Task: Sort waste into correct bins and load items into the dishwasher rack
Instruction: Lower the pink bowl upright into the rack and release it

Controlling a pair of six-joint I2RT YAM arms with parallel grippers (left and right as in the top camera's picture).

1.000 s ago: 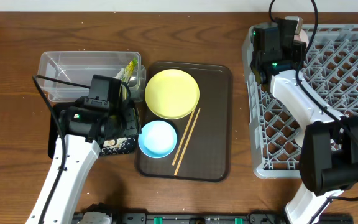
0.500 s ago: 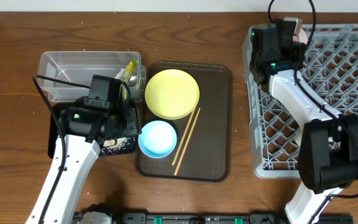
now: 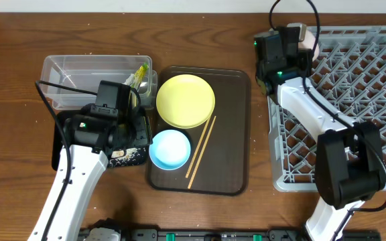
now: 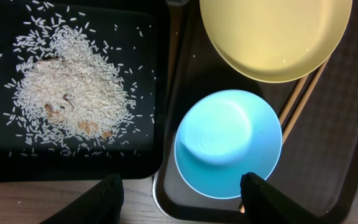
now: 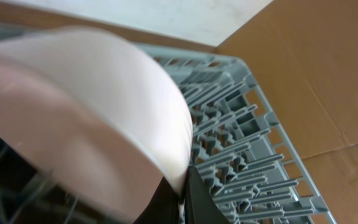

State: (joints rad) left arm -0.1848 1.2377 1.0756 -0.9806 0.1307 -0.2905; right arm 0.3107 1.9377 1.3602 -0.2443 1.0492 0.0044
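The tilted white bowl is already over the rack's far corner, so my right gripper lowers it slightly toward the serving-tray side next, then releases.
My right gripper [image 5: 182,202] is shut on the rim of the white bowl [image 5: 92,112], holding it tilted over the far left corner of the grey dishwasher rack [image 3: 360,100]. From overhead only a little of the bowl [image 3: 307,37] shows beside the wrist. My left gripper [image 4: 182,202] hangs open and holds nothing, above the seam between the black tray [image 4: 160,93], which holds rice scraps [image 4: 73,93], and the light blue bowl [image 4: 229,143]. The yellow plate [image 3: 185,100] and two chopsticks [image 3: 201,150] lie on the brown serving tray [image 3: 230,134]. The snack wrapper [image 3: 139,73] sits in the clear tub [image 3: 79,73].
The left arm covers most of the black tray from overhead. The rack's upright pegs [image 5: 241,155] stand close under the held bowl. Bare wooden table [image 3: 260,214] lies between the serving tray and the rack and along the front.
The right arm has swung left with the white bowl, from inside the rack's corner toward its left edge. The left arm has not moved.
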